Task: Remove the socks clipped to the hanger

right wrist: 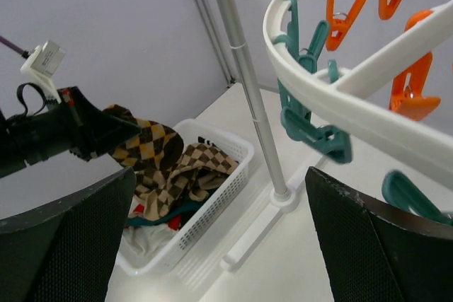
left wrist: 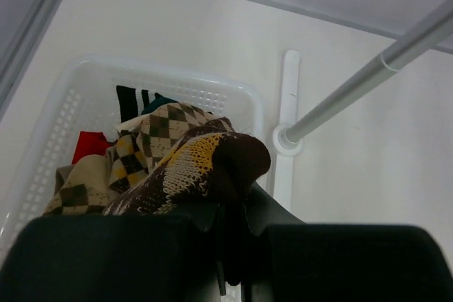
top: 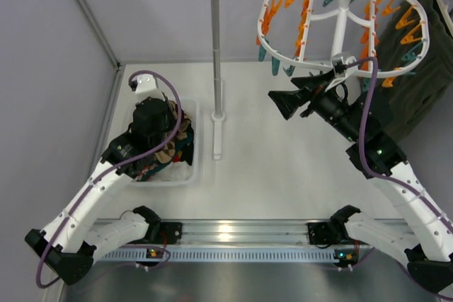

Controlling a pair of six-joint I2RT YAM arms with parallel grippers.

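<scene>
My left gripper lowers into the white mesh basket next, onto the piled argyle socks, and opens. The brown and yellow sock (left wrist: pixel 205 160) hangs above them.
The white hanger (top: pixel 340 27) hangs from the rack's top bar at the back right, and its orange and teal clips in view hold nothing. My right gripper (top: pixel 284 102) sits just left of and below its rim (right wrist: pixel 333 97), open, nothing between its fingers (right wrist: pixel 382 245). Over the basket, my left gripper (top: pixel 152 122) is shut on a brown and yellow argyle sock (left wrist: pixel 205 160). That sock (right wrist: pixel 141 143) droops toward more argyle socks (right wrist: pixel 191 175) piled in the basket.
The white mesh basket (top: pixel 192 167) stands at the left with red, teal and black socks under the pile. The grey pole (top: pixel 216 47) and its white foot (left wrist: pixel 287 139) stand right of the basket. A dark green garment (top: pixel 417 83) hangs behind the hanger.
</scene>
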